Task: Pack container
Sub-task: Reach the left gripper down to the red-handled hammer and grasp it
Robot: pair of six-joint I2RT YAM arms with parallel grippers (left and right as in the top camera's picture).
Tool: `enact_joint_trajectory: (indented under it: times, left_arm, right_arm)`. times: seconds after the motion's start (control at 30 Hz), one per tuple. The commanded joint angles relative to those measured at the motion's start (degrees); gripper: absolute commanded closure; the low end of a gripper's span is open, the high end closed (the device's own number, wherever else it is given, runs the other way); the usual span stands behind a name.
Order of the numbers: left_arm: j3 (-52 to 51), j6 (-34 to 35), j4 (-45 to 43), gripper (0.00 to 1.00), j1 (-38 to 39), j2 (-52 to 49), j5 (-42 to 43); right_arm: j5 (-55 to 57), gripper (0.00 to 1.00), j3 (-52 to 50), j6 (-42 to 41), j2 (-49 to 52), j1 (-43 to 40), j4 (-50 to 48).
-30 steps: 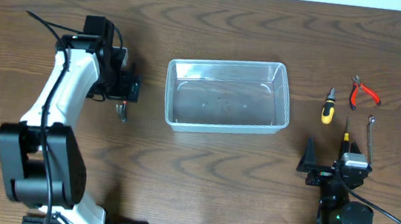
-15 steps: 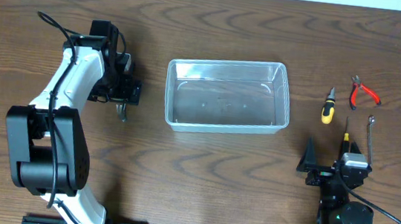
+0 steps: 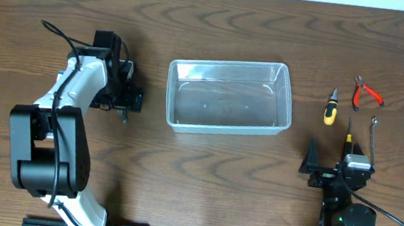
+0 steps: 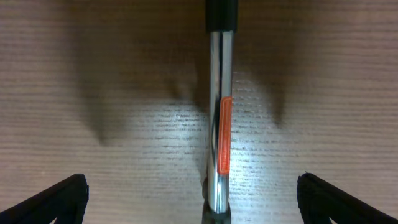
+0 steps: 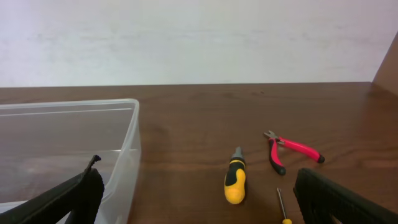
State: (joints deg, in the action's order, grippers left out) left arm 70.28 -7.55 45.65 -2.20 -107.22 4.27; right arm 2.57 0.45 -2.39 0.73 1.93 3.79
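I will next move my left gripper down and close it on the tool's chrome stem by the orange label (image 4: 218, 185), as the tool is below the gripper, between its open fingers.
The container (image 3: 288, 99), a clear plastic bin, stands empty at the table's middle; its corner shows in the right wrist view (image 5: 127, 134). My left gripper (image 3: 123, 103) hangs left of it, open wide (image 4: 194, 200) and straddling a chrome-shafted tool with an orange label and black handle (image 4: 221, 124), whose tip pokes out below the gripper (image 3: 123, 114). My right gripper (image 3: 328, 168) rests open and empty (image 5: 199, 208) at the front right.
Right of the container lie a yellow-and-black stubby screwdriver (image 3: 329, 108) (image 5: 235, 180), red-handled pliers (image 3: 366, 93) (image 5: 292, 149), a thin small screwdriver (image 3: 349, 134) (image 5: 281, 205) and a metal wrench (image 3: 372, 138).
My left gripper has moved straight down, settling over the chrome tool. The right arm and the tools have not moved.
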Motion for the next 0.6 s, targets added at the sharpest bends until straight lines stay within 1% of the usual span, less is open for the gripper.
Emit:
enact_joint_trajectory:
  times: [0.0,0.2,0.3,0.43,0.57]
  left_arm:
    - [-1.73,-0.35,-1.16,0.05,-0.09,-0.26,-0.42]
    - [-3.1,-0.37,-3.1,0.05,-0.09,-0.28,-0.44]
    - [-3.1,-0.35,-3.17,0.11,-0.09,-0.28,-0.42]
    - [-3.45,-0.35,-3.21,0.14,-0.09,-0.28,-0.44]
    - [-4.0,-0.33,-3.37,0.26,-0.09,-0.28,-0.42]
  right_arm:
    - [0.61,0.01,-0.13,-0.13,-0.35,-0.46,0.15]
    - [0.59,0.01,-0.13,-0.13,-0.35,-0.46,0.15]
    - [0.59,0.01,-0.13,-0.13,-0.35,-0.46,0.15]
    - [0.59,0.01,-0.13,-0.13,-0.35,-0.46,0.13]
    - [0.59,0.01,-0.13,-0.13,-0.35,-0.46,0.15]
